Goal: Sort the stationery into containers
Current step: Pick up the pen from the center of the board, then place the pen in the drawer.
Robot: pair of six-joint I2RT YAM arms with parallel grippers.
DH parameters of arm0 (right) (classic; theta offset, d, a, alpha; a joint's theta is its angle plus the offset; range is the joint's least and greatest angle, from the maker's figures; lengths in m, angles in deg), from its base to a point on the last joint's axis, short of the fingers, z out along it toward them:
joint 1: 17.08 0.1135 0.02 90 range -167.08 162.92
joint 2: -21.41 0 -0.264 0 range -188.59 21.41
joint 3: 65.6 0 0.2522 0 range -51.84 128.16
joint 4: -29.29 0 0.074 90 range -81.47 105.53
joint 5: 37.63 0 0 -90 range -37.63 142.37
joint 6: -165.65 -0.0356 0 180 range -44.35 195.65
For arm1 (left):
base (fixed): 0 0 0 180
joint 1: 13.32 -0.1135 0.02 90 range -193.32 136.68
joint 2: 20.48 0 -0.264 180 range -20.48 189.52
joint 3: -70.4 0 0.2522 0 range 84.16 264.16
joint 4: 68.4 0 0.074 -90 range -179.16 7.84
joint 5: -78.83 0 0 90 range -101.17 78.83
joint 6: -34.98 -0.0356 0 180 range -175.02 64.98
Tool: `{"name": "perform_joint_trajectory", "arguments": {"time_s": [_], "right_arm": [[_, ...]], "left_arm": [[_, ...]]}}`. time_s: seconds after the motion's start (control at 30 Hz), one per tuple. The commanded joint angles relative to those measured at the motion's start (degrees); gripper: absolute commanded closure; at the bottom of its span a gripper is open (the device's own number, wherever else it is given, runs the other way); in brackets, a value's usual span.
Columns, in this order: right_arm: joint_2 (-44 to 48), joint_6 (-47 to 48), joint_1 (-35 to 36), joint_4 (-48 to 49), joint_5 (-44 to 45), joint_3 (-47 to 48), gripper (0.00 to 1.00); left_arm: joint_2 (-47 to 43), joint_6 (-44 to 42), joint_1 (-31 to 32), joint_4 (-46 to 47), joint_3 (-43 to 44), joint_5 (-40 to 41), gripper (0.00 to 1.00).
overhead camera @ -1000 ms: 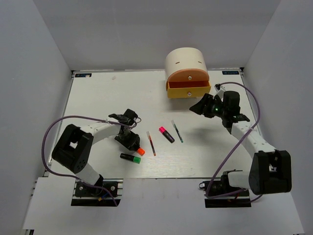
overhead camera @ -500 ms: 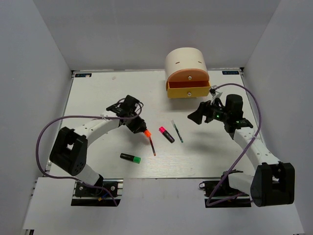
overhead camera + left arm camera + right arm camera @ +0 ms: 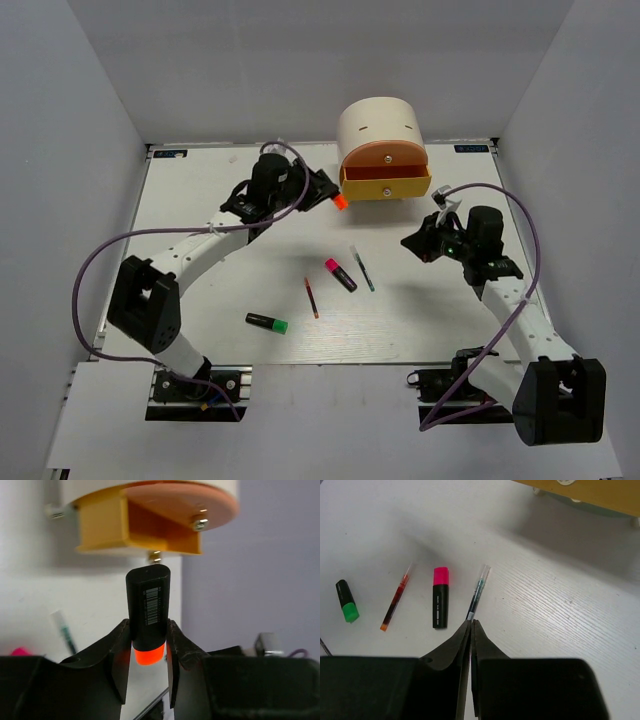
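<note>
My left gripper should carry the highlighter across over the yellow drawer's opening and release it, because the drawer is open to the right of my left gripper in the top view.
My left gripper (image 3: 326, 193) (image 3: 148, 645) is shut on the orange-capped black highlighter (image 3: 339, 201) (image 3: 147, 605) and holds it in the air just left of the open yellow drawer (image 3: 386, 185) (image 3: 125, 527) of the cream drawer unit (image 3: 378, 125). The pink drawer front (image 3: 385, 153) sits above the yellow drawer. My right gripper (image 3: 413, 243) (image 3: 471, 623) is shut with nothing in it, hovering right of the green pen (image 3: 362, 268) (image 3: 477, 594). On the table lie a pink highlighter (image 3: 340, 274) (image 3: 440, 597), a red pen (image 3: 311, 297) (image 3: 396, 598) and a green highlighter (image 3: 267, 322) (image 3: 347, 607).
Grey walls close in the white table (image 3: 200, 210) on three sides. Purple cables (image 3: 100, 270) loop from both arms over the table's side edges.
My left gripper lifted the orange highlighter off the table and carried it back and right to the yellow drawer. My right gripper closed and drew slightly right.
</note>
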Motion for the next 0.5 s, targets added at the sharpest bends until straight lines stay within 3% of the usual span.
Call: {"name": "perform_joint_trajectory", "arguments": {"time_s": [0.0, 0.27, 0.47], "right_arm": [[2.0, 0.8, -0.3, 0.6, 0.8, -0.9, 0.91], [3.8, 0.8, -0.7, 0.7, 2.2, -1.9, 0.9], [5.1, 0.8, -1.5, 0.6, 3.0, -2.8, 0.88]], "left_arm": [[3.2, 1.1, 1.8, 11.9, 5.4, -3.1, 0.99], [9.8, 5.3, 4.1, 20.8, 11.3, -0.6, 1.0], [14.1, 2.5, 5.3, 26.8, 14.2, 4.7, 1.0]]}}
